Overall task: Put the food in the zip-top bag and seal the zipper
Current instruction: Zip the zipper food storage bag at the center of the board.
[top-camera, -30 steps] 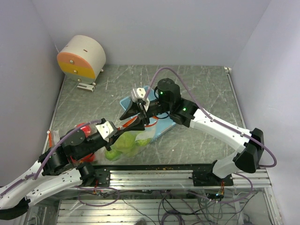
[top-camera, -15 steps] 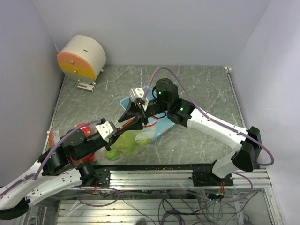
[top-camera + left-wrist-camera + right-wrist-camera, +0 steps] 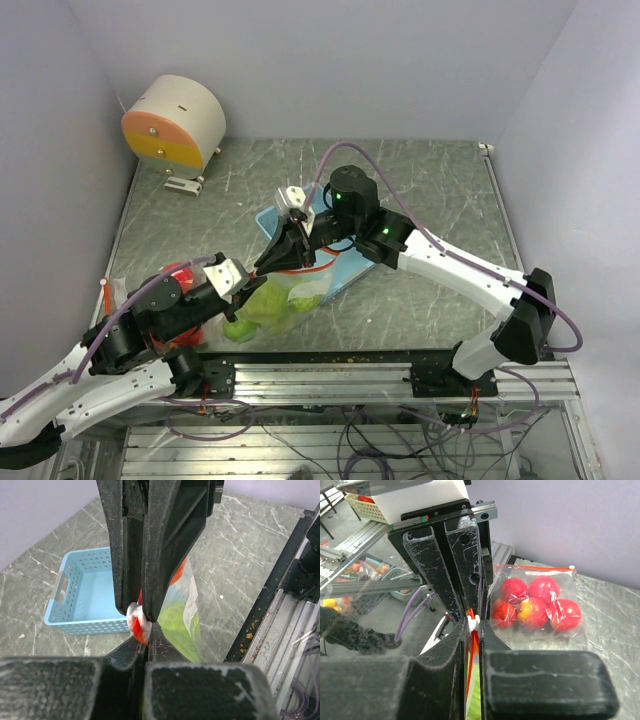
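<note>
Next, my right gripper draws the white slider (image 3: pixel 475 623) away from the left gripper toward the basket. It lets go at the zipper's other end, because the zipper still gapes beyond that slider.
The clear zip-top bag (image 3: pixel 290 297) hangs near the table's front with green food (image 3: pixel 262 309) inside. My left gripper (image 3: pixel 256 276) is shut on one end of its red-orange zipper (image 3: pixel 138 628). My right gripper (image 3: pixel 272 260) meets it tip to tip, jaws closed on the same zipper (image 3: pixel 474 641) at its white slider (image 3: pixel 475 623). The green food (image 3: pixel 176 626) shows through the plastic below the fingers. Red and yellow-red food (image 3: pixel 536 603) lies in a second clear bag (image 3: pixel 176 276) on the left.
The light blue basket (image 3: pixel 336 262) sits behind the bag, under the right arm; in the left wrist view the basket (image 3: pixel 82 597) has nothing in it. A round cream and orange device (image 3: pixel 172 122) stands at the back left. The metal rail (image 3: pixel 400 372) runs along the near edge.
My right gripper has slid left along the bag's mouth toward the left gripper and closed its jaws on the zipper. The left arm has stayed put.
</note>
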Available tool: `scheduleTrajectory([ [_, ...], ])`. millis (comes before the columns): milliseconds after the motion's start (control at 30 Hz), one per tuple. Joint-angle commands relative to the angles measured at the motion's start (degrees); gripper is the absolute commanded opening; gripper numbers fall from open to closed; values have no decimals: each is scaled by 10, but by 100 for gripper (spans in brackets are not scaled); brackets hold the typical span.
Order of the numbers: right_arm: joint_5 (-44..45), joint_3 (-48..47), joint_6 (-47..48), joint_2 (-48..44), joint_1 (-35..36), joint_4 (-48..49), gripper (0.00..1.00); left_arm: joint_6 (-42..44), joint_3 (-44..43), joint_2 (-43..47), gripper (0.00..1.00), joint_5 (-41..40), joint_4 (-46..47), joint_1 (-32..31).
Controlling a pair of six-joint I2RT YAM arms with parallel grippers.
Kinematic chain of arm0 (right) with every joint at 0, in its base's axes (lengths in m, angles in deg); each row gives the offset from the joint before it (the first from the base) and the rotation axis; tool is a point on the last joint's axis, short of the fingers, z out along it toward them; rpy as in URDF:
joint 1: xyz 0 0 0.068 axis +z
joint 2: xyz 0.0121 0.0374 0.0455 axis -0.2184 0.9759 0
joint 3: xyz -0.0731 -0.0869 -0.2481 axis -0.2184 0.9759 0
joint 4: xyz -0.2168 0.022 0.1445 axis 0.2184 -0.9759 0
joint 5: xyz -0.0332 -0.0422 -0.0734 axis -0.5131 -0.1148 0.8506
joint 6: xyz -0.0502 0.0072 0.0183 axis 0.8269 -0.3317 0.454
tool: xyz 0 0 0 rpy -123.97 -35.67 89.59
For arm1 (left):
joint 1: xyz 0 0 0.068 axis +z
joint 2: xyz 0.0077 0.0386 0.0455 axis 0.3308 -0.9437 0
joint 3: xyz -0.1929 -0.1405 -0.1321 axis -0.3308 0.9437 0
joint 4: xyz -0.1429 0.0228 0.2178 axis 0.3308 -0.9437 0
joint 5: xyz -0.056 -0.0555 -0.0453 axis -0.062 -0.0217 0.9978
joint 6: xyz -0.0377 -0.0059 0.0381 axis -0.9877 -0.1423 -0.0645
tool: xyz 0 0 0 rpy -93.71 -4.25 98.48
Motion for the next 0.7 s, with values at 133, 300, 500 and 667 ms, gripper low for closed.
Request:
scheduleTrajectory([
  [133,11,-15,30,3,-8,-48,0,-2,-20,23,7,-17,4,-2],
  [300,2,4,24,-9,-33,-43,0,2,-36,47,7,-28,-14,-2],
  [500,-3,15,39,-9,-52,-65,0,0,-44,62,7,-32,-21,-2],
  [667,7,17,70,-4,-69,-103,0,4,-68,63,7,-38,-36,-3],
])
